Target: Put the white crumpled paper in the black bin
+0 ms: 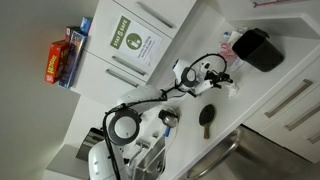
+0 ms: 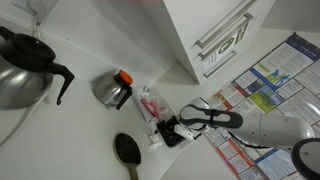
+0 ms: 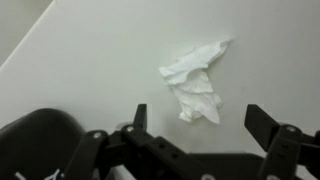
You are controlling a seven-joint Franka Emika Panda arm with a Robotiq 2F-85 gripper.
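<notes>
The robot needs to lower its gripper next toward the white crumpled paper point(image 3: 195, 80) on the counter ahead of the open fingers and close on the paper's near end point(image 3: 202, 106).
The white crumpled paper point(image 3: 195, 80) lies on the white counter, in the middle of the wrist view. My gripper point(image 3: 200, 120) is open and empty, just above the counter, with the paper a little ahead of the gap between its fingertips. The fingers do not touch the paper. The black bin point(image 1: 258, 48) stands on the counter beyond the gripper point(image 1: 215, 75) in an exterior view. The gripper also shows low over the counter in an exterior view point(image 2: 170, 130). A black rounded shape point(image 3: 40, 135) fills the lower left of the wrist view.
A black table-tennis paddle point(image 1: 207, 118) point(image 2: 128, 150) lies on the counter near the arm. A metal jug point(image 2: 113, 88) and a large black-handled kettle point(image 2: 25, 70) stand farther along. A pink-and-white packet point(image 2: 150, 103) lies close to the gripper. White cabinets border the counter.
</notes>
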